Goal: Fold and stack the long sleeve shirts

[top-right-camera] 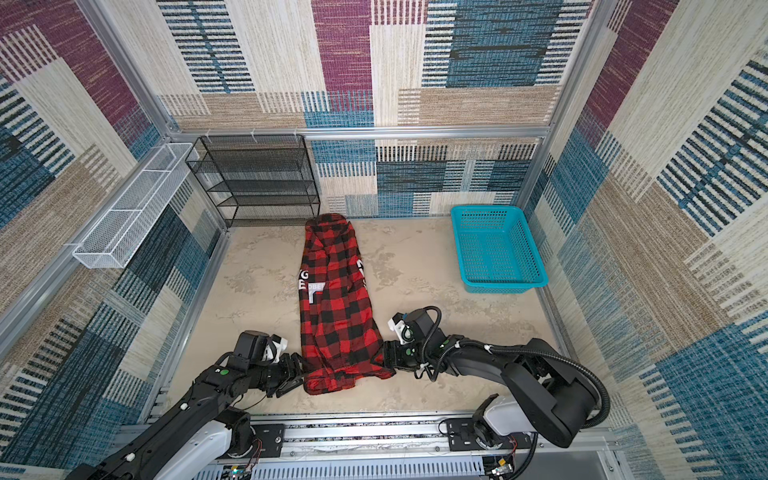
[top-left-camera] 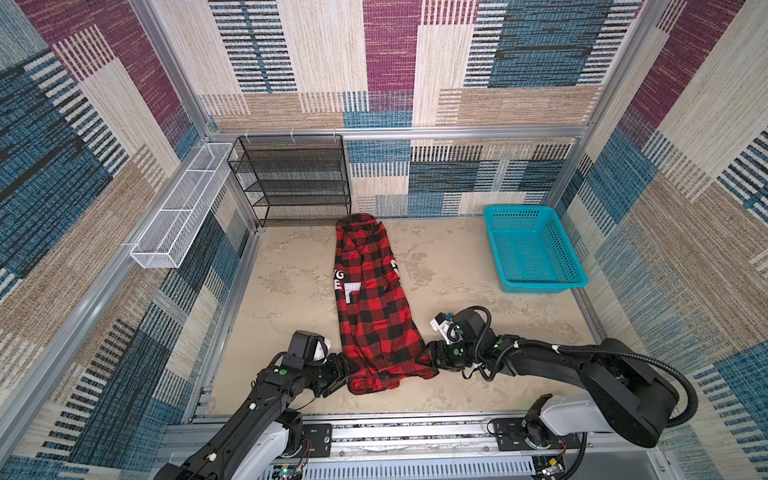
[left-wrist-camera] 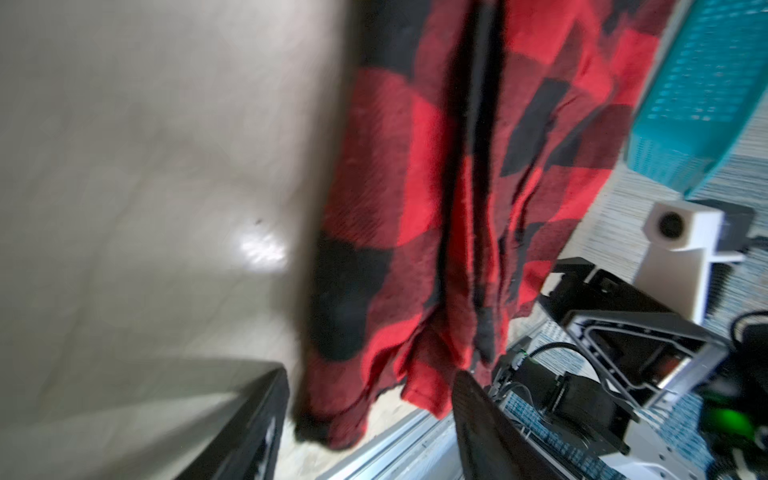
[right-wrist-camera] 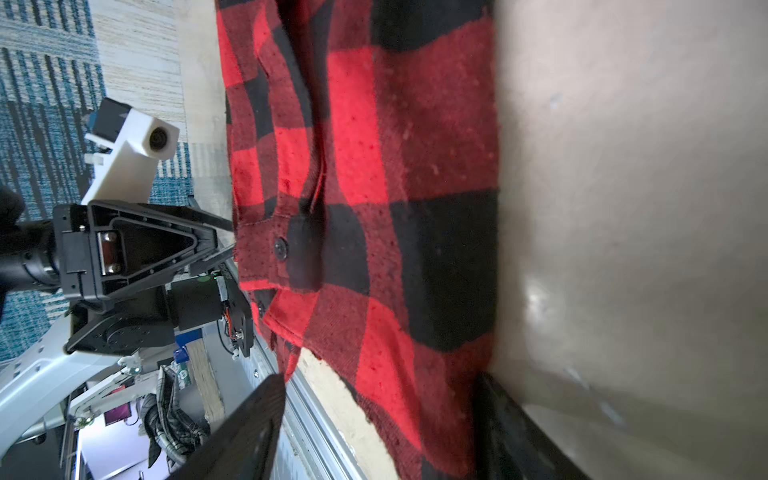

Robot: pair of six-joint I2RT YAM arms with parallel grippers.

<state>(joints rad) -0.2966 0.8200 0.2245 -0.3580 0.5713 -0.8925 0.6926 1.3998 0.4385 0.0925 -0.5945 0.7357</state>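
I will move the spread fingers of my right gripper a little toward my left gripper next and close them there, because the shirt hem's near corner (top-left-camera: 426,370) (right-wrist-camera: 428,424) is already between them.
One long sleeve shirt (top-left-camera: 374,316) (top-right-camera: 336,316), red-and-black check with white letters, lies on the beige table as a narrow strip running from the back wall toward the front. My left gripper (top-left-camera: 343,372) (top-right-camera: 297,374) sits at its near left corner. In the left wrist view, the left gripper (left-wrist-camera: 370,399) is open, with the shirt's hem (left-wrist-camera: 415,187) between the spread fingers. My right gripper (top-left-camera: 428,359) (top-right-camera: 384,357) is at the near right corner. In the right wrist view, the right gripper (right-wrist-camera: 386,411) is open around the shirt's edge (right-wrist-camera: 374,166).
A teal plastic basket (top-left-camera: 540,286) (top-right-camera: 503,286) stands at the back right. A black mesh rack (top-left-camera: 295,178) stands against the back wall, and a white wire shelf (top-left-camera: 178,208) hangs on the left wall. An aluminium rail (top-left-camera: 415,432) runs along the table's front edge.
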